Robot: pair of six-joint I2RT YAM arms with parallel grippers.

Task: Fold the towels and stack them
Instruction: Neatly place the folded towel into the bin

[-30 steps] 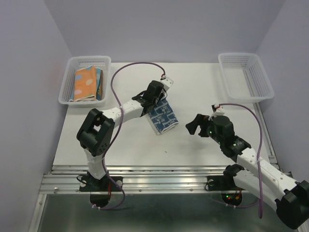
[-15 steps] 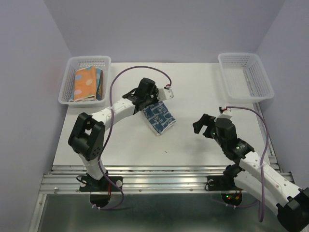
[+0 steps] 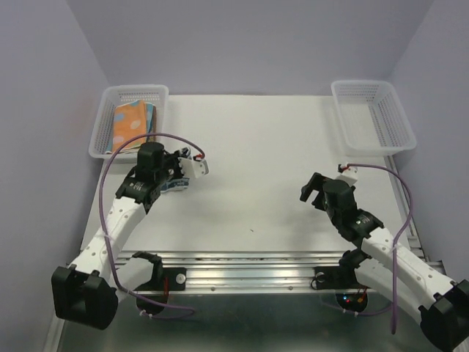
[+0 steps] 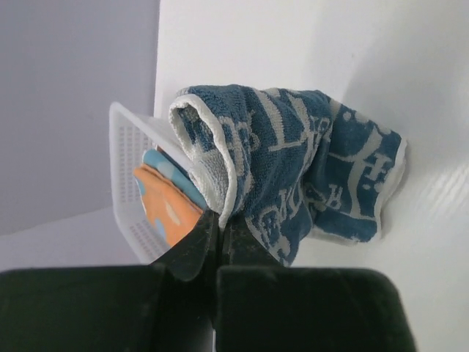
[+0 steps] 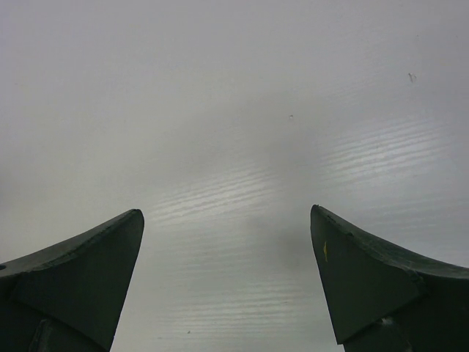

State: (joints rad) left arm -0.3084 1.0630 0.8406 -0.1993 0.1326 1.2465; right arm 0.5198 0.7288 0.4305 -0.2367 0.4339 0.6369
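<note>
I will move my left gripper outward and to the left in the top view, over the orange towel (image 3: 129,123) (image 4: 167,213), and let go, as the basket already holds folded towels.
My left gripper (image 3: 167,180) is shut on an edge of the folded blue-white patterned towel (image 4: 293,169). In the top view only a bit of this towel (image 3: 174,188) shows under the gripper, on the table's left side just in front of the left white basket (image 3: 135,88). In that basket lie a folded orange towel with pale dots (image 3: 126,126) and a blue towel (image 3: 150,117) beside it. Both also show in the left wrist view, the orange towel (image 4: 167,213) behind the held one. My right gripper (image 3: 311,189) is open and empty over bare table (image 5: 227,220).
An empty white mesh basket (image 3: 360,83) stands at the back right. The table's metal front rail (image 3: 249,258) runs along the near edge. Purple cables loop over both arms.
My left arm has swung left and nearer, carrying the blue-white towel from the table's middle to just in front of the left basket. The right arm has barely shifted.
</note>
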